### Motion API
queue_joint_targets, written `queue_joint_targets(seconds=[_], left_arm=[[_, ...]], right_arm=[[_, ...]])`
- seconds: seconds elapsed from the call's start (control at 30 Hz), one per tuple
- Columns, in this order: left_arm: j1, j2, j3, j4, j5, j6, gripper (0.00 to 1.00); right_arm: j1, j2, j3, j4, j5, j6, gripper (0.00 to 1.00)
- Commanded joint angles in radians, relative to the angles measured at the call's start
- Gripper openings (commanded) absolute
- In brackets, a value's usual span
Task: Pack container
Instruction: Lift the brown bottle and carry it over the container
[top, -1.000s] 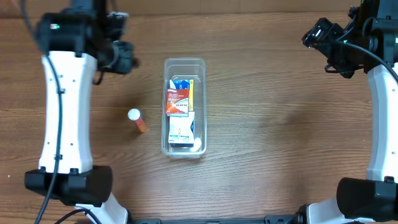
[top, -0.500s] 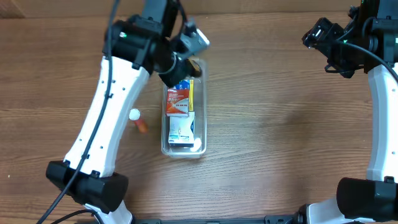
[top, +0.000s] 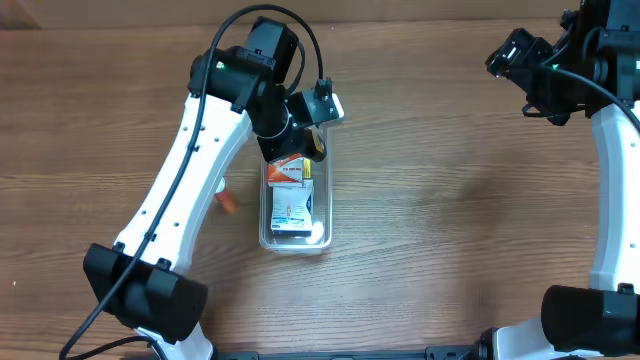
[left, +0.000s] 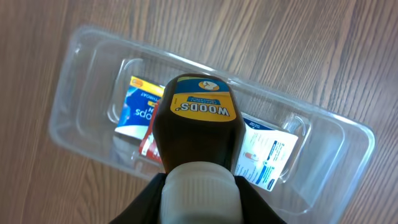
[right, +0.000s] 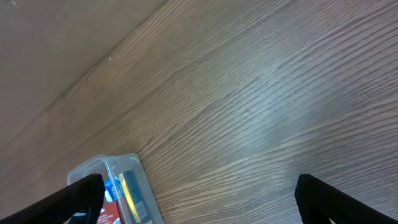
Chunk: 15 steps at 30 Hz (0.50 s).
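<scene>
My left gripper moves down next and lowers the bottle into the container's bare part between the white box (top: 290, 212) and the container's long side, beside the packets.
The clear container (top: 322, 236) lies lengthwise at the table's middle and holds several packets: a red and white one (top: 286, 170), a white box (top: 290, 212) and a blue one (left: 133, 106). My left gripper (top: 305, 125) is shut on a dark brown bottle (left: 199, 121) with a white cap and a yellow "WOODS'" label. It holds the bottle above the container's (left: 74, 81) far half. My right gripper (top: 520, 62) is open and empty, raised at the back right, far from the container (right: 112, 167).
A small orange tube (top: 229, 205) stands upright on the wood left of the container, partly hidden under my left arm. Bare wooden tabletop (right: 261, 112) stretches between the container and my right gripper (right: 199, 199).
My left arm has swung from the back left to over the container's far half, and now covers the orange tube's white cap. The right arm has not moved.
</scene>
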Motion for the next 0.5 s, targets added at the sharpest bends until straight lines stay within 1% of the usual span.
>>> queue_joint_targets(seconds=[0.0,0.33,0.47], left_arm=[[-0.006,-0.016,-0.051,0.018,0.031,0.048,0.04],[-0.007,-0.015,-0.185,0.108,0.033,0.055,0.04],[-0.007,-0.015,-0.256,0.16,0.06,0.055,0.04]], right_arm=[[0.002,-0.01,0.003,0.005,-0.005,-0.006,1.0],[0.002,-0.01,0.003,0.005,-0.006,-0.006,1.0],[0.002,-0.01,0.003,0.005,-0.005,-0.006,1.0]])
